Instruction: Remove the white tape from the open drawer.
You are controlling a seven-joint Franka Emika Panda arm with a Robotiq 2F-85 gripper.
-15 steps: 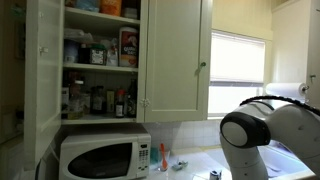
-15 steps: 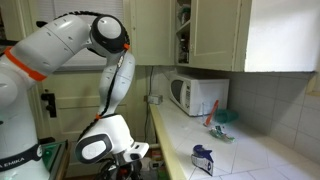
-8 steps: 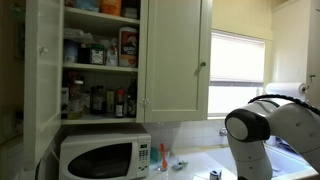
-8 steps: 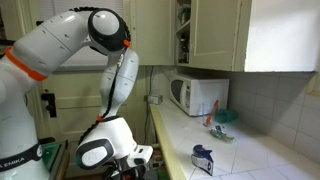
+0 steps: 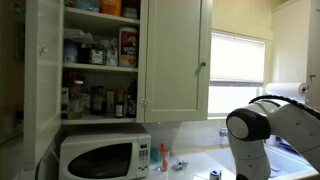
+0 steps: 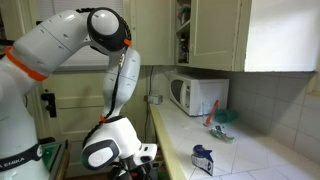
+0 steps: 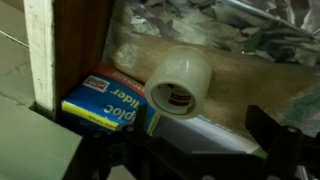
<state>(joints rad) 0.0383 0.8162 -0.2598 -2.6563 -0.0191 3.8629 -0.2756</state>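
Observation:
My gripper moves down open over the roll's wall (image 7: 199, 103) next, one finger inside, since the white tape (image 7: 180, 82) lies below it with its open hole facing the fingers.
The white tape (image 7: 180, 82) is a roll lying on its side in the open drawer, seen in the wrist view. It rests partly on a blue and yellow box (image 7: 104, 102) and a flat grey packet. My gripper (image 7: 205, 150) is open, with dark fingers on either side at the bottom of the view. It hangs just short of the tape and holds nothing. In both exterior views only the arm shows, bent down below the counter (image 6: 110, 150). The drawer and tape are hidden there.
The drawer's white front edge (image 7: 40, 50) and brown inner wall stand left of the tape. Crinkled foil and plastic lie at the back of the drawer (image 7: 250, 30). A microwave (image 5: 100, 158), a counter with small items (image 6: 205, 158) and open cupboards (image 5: 100, 50) are nearby.
In both exterior views the arm's wrist end has shifted slightly sideways, toward the drawer. Nothing has been taken hold of.

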